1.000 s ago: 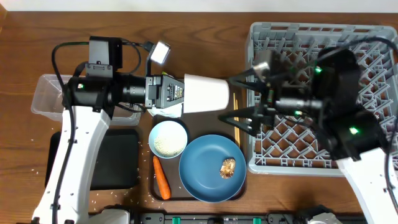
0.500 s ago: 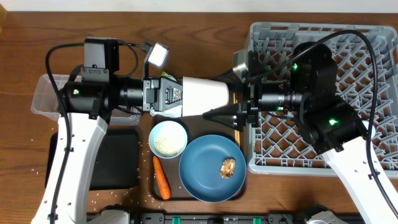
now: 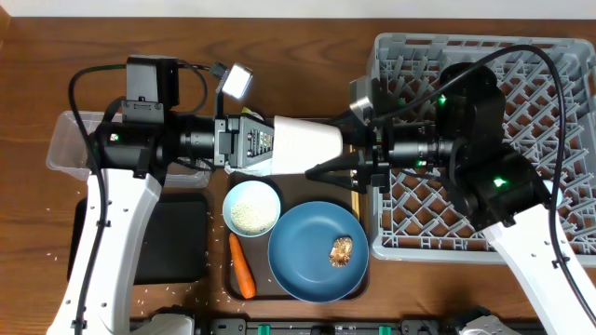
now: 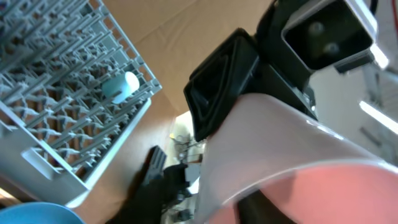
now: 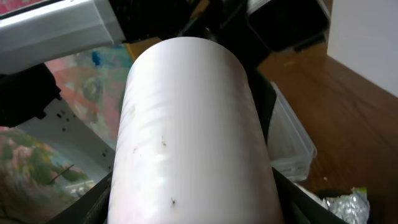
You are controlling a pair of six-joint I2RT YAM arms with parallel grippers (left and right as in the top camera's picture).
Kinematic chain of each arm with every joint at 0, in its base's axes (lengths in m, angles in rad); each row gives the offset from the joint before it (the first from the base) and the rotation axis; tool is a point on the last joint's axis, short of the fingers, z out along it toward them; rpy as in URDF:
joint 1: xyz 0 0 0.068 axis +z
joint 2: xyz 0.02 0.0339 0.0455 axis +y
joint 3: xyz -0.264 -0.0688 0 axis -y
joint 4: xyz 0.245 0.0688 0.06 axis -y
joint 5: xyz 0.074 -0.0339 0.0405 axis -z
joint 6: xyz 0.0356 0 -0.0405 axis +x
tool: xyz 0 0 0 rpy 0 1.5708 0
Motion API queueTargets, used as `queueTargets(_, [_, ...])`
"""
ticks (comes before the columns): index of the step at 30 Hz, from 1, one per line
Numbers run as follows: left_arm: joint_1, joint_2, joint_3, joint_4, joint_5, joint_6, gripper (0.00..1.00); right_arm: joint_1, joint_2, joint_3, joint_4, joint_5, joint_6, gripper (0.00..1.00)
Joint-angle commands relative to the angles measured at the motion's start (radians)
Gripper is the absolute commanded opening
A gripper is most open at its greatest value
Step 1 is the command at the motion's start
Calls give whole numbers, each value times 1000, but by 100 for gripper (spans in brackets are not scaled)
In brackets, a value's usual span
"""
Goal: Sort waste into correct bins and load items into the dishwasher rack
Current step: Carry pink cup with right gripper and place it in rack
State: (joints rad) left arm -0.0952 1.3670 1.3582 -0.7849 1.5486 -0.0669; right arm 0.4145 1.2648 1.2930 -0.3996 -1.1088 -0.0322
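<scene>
I will next swing my right gripper over and down beside the rack's pale blue cup (image 3: 582, 205) to let go, because that spot is below my gripper and to its right in the overhead view.
A pink cup (image 3: 307, 147) lies on its side in the air between my two arms, over the brown tray. My right gripper (image 3: 339, 151) is shut on its base end, black fingers pressed on both sides (image 5: 193, 199). My left gripper (image 3: 276, 145) is at the rim, open, with one finger inside the cup (image 4: 267, 137) and one outside, clear of the wall. Below are a blue plate (image 3: 307, 265) with a brown food lump (image 3: 342, 249), a white bowl (image 3: 251, 207) of rice, a carrot (image 3: 242, 265) and chopsticks (image 3: 355, 200). The dishwasher rack (image 3: 559, 65) stands at the right.
A clear tub (image 3: 70, 140) sits at the left edge with a black tray (image 3: 172, 242) in front of it. Loose rice grains (image 3: 65, 251) lie on the wood. A pale blue cup (image 4: 121, 86) lies in the rack. A crinkled wrapper (image 5: 339, 205) shows beside the tub.
My right arm swung in to the cup and its fingers closed onto the base end. The left gripper's jaws have loosened at the rim. The cup has stayed in place.
</scene>
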Motion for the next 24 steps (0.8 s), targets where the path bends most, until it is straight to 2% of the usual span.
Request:
queueTargets(1, [-2,-10,19,14,7,-2,54,-57,-23,0,-28,-12,9,47])
queueTargets(4, [-2,-10,19,33,3,-2,59,-116,-47,0,-86,48,9,46])
queueTargets(10, [-2,-10,19,50,3,-2,61,-274,-105,0,-289,235,9,46])
queueTargets(12, [-2,-10,19,50,3,-2,61,-341,-123,0,-381,327,10,44])
queueTargets(18, [-2,-10,19,50,3,-2,61,-586,-174,2,-623,593,48,46])
queueTargets(24, [-2,-10,19,50,3,-2,61,-827,-177,2,-697,817,93,45])
